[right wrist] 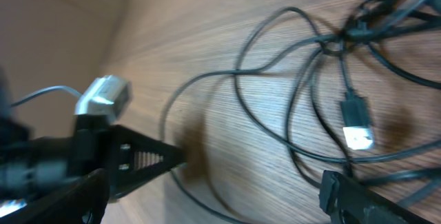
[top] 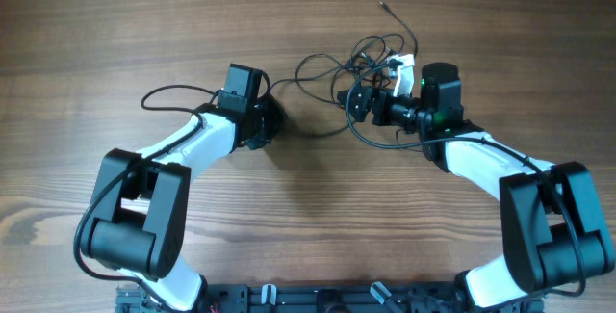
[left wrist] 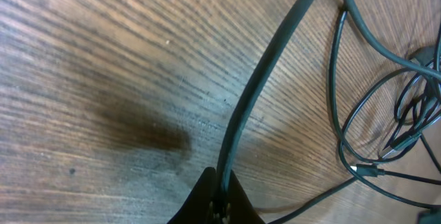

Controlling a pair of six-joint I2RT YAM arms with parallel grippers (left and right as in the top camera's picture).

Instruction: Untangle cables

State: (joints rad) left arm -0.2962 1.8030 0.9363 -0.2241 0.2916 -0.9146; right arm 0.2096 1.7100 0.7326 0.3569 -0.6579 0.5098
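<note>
I need to lift my left gripper off the cable tangle next and release the cable piece over the table's bare far corner [top: 60, 55], to its left in the overhead view.
The cables [top: 371, 58] lie as a tangle of thin black loops at the table's back middle, with one strand trailing left toward my left gripper [top: 272, 117]. That gripper is shut on a cable strand [left wrist: 255, 93] that runs up from its fingertips [left wrist: 222, 200]. The rest of the tangle shows at the right of the left wrist view [left wrist: 386, 114]. My right gripper [top: 361, 101] is open just above the table at the tangle's near side. In the right wrist view its fingers [right wrist: 251, 176] are spread wide over cable loops [right wrist: 296, 93] and a plug end [right wrist: 357, 124].
A white plug piece [top: 402, 62] sits in the tangle by the right wrist. A loose cable end [top: 383, 7] reaches toward the back edge. A thicker arm cable [top: 168, 91] loops left of the left arm. Bare wood lies in front.
</note>
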